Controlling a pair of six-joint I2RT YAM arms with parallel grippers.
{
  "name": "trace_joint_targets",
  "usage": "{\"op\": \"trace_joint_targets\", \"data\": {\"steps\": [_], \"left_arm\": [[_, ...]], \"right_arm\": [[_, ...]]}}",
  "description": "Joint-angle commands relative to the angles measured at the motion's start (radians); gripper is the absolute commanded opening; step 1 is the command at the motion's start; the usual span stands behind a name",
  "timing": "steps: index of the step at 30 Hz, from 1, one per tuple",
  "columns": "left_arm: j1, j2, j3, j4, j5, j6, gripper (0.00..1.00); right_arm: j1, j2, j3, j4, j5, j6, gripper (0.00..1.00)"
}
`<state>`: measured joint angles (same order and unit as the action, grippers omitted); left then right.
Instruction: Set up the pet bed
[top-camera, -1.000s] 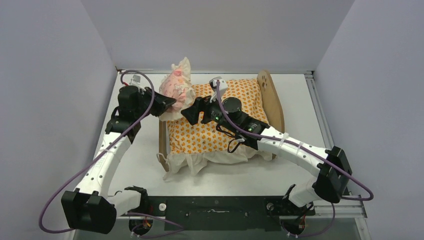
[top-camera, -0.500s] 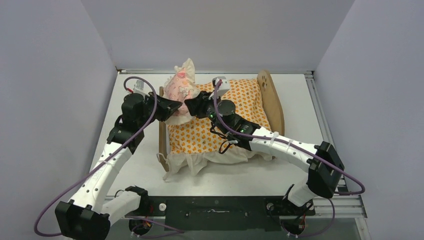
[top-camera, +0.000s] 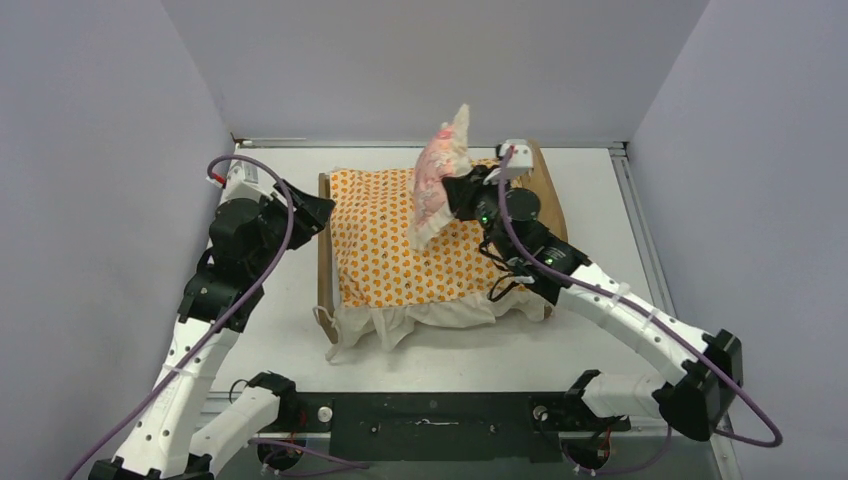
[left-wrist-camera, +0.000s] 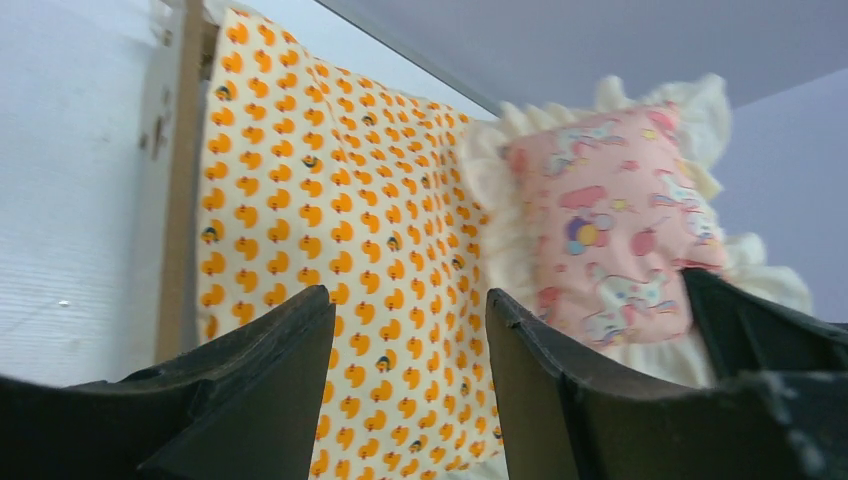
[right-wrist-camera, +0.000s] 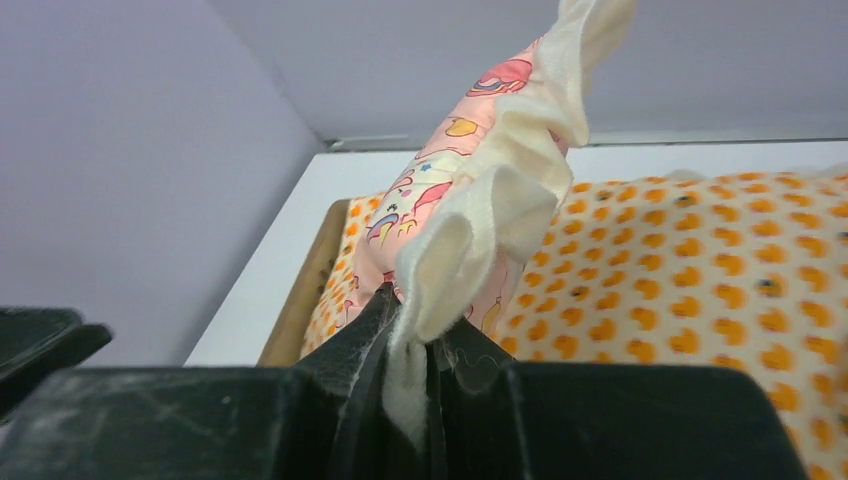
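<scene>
I will next carry the frill with my right gripper toward the headboard and down onto the mattress's headboard end to release it, as the pillow (top-camera: 436, 180) still hangs short of there.
The pet bed (top-camera: 324, 262) is a light plywood frame on the white table, footboard to the left, headboard to the right behind my right arm. An orange duck-print mattress (top-camera: 395, 245) covers it. My right gripper (top-camera: 458, 193) is shut on the cream frill of the small pink pillow (top-camera: 436, 180), which hangs upright over the middle of the mattress. The right wrist view shows the frill pinched between the gripper (right-wrist-camera: 410, 350) jaws, pillow (right-wrist-camera: 455, 190) above. My left gripper (top-camera: 316, 211) stands open beside the footboard, nothing between its fingers (left-wrist-camera: 255, 385); mattress (left-wrist-camera: 330, 200) and pillow (left-wrist-camera: 620, 225) lie beyond.
The mattress's white ruffle (top-camera: 395, 322) spills over the bed's near side onto the table. Grey walls close in on the left, back and right. A metal rail (top-camera: 640, 235) runs along the table's right edge. The arms' black base bar (top-camera: 430, 410) lies at the front.
The pillow passed from my left gripper to my right. The left opened and drew back left of the footboard. The right shut on the frill and carried the pillow right, toward the headboard.
</scene>
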<state>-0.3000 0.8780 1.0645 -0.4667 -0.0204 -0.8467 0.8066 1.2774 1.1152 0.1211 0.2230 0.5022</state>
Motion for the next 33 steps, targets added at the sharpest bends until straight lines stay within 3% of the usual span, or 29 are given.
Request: {"op": "trace_joint_targets", "data": {"steps": [1, 9, 14, 16, 19, 23, 29, 33], "left_arm": [[-0.007, -0.040, 0.044, -0.090, -0.161, 0.157, 0.56], [-0.014, -0.029, 0.042, -0.087, -0.168, 0.184, 0.57], [-0.023, -0.025, 0.044, -0.085, -0.175, 0.199, 0.57], [-0.026, -0.024, 0.038, -0.085, -0.177, 0.201, 0.57], [-0.031, -0.025, 0.032, -0.085, -0.174, 0.202, 0.58], [-0.037, -0.028, 0.041, -0.094, -0.182, 0.214, 0.60], [-0.043, -0.041, 0.059, -0.132, -0.223, 0.258, 0.61], [-0.048, -0.053, 0.056, -0.153, -0.245, 0.281, 0.61]], "right_arm": [[-0.083, -0.149, -0.082, -0.063, 0.072, -0.042, 0.05], [-0.286, -0.282, -0.214, -0.187, -0.172, 0.033, 0.05], [-0.411, -0.277, -0.242, -0.308, -0.361, -0.017, 0.05], [-0.428, -0.277, -0.247, -0.363, -0.348, -0.061, 0.12], [-0.438, -0.281, -0.229, -0.440, -0.286, -0.091, 0.31], [-0.438, -0.281, -0.103, -0.602, -0.227, -0.120, 0.54], [-0.431, -0.182, 0.236, -0.880, -0.133, -0.207, 0.61], [-0.395, -0.071, 0.365, -0.919, -0.129, -0.219, 0.64]]}}
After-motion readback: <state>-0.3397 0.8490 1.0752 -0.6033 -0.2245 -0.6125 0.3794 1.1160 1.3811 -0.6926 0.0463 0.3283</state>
